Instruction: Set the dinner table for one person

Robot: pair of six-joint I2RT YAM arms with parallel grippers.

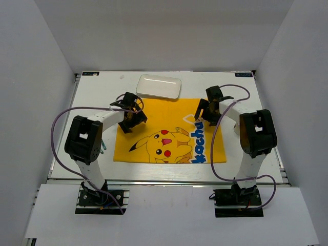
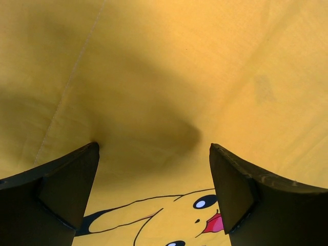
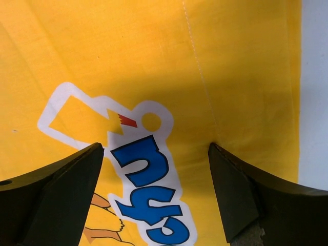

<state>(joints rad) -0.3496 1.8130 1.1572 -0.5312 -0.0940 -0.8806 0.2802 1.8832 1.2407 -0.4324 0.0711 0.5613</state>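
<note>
Next, my right gripper lifts outward and to the left in the top view, then lowers onto the plate's nearer short rim (image 1: 179, 88), as bare table just outside it leaves room for a finger.
The white dinner table (image 1: 92, 95) carries a yellow Pikachu-printed placemat (image 1: 169, 134) lying flat at its middle. A small white rectangular plate (image 1: 159, 86) sits just behind the mat's far edge. My left gripper (image 1: 132, 119) is open and empty, low over the mat's far left part; the left wrist view shows yellow cloth (image 2: 164, 77) between its spread fingers (image 2: 66, 179). My right gripper (image 1: 205, 114) is open and empty over the mat's far right part, above the blue lettering (image 3: 148, 195), with white table (image 3: 313, 92) beyond the mat's edge.
White walls enclose the table on the left, far and right sides. A metal rail (image 1: 164, 180) runs along the near edge by the arm bases. Purple cables (image 1: 59, 123) loop from both arms. A small light-blue thing (image 1: 104, 146) pokes out beside the left arm.
</note>
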